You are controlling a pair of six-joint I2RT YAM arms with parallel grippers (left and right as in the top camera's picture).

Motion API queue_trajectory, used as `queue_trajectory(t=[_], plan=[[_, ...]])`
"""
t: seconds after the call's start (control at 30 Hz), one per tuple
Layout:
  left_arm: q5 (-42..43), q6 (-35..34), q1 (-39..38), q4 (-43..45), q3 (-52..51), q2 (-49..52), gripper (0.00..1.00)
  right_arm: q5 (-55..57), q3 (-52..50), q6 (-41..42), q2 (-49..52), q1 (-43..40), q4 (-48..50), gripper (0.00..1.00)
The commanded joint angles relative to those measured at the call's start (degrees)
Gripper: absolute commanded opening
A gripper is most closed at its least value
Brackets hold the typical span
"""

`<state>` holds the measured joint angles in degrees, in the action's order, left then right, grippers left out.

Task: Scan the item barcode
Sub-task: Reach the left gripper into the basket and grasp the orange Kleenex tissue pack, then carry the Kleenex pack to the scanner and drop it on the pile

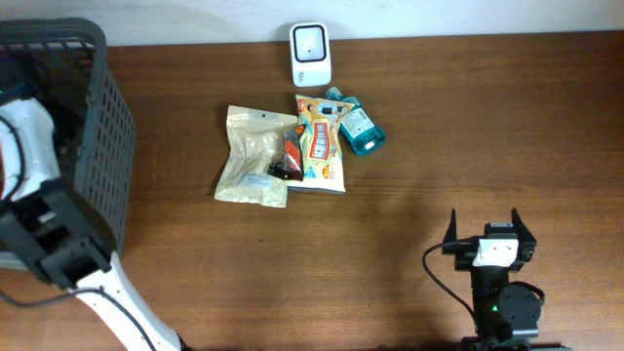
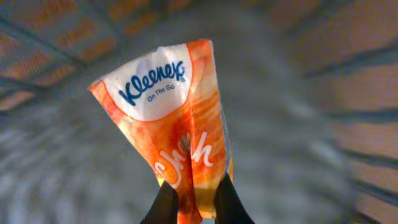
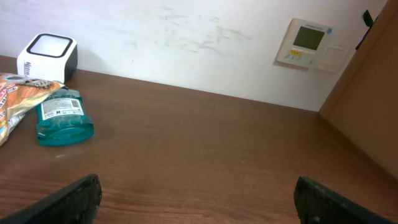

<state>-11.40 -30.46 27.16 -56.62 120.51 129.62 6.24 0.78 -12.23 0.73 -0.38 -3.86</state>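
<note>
I need to lift my left gripper clear of the basket's side and move it across to the beige pouch point(image 1: 263, 154), which is to its right in the overhead view. Then I should lower it and let go.
In the left wrist view my left gripper point(image 2: 194, 186) is shut on the lower end of an orange Kleenex tissue pack point(image 2: 168, 118). The pack stands upright above the black fingers point(image 2: 166, 202), against the blurred grey mesh of the basket. No barcode shows on the side facing the camera. In the overhead view the left arm point(image 1: 44, 229) reaches by the basket point(image 1: 102, 127), and its jaws and the pack are hidden. The white scanner point(image 1: 310, 54) point(image 3: 46, 56) stands at the table's far edge. My right gripper point(image 1: 487, 229) point(image 3: 198, 194) is open and empty over bare wood at the front right.
In front of the scanner lie a beige pouch point(image 1: 255, 156), a small dark item point(image 1: 290, 158), an orange snack packet point(image 1: 320, 146) and a teal bottle point(image 1: 357, 125) point(image 3: 62, 118). A wall thermostat point(image 3: 309, 42) shows in the right wrist view.
</note>
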Motion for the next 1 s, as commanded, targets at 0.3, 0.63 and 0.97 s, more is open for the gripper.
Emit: queue_trajectory(t=[0.3,0.63,0.97], plan=[[29.90,0.09,-2.82,-6.82,2.05,-35.12,0.00,0.90,-0.46,0.02,-0.31,0.33,-0.20,0.98],[23.89,6.21,-31.30,-13.18,-0.61,-36.24,0.00,0.90,-0.46,0.02,-0.31,0.33,-0.20,0.98],[2.99,6.93,-49.35,-9.46,-6.49,-17.27,0.00,0.90,-0.46,0.02,-0.31,0.33,-0.20,0.98]])
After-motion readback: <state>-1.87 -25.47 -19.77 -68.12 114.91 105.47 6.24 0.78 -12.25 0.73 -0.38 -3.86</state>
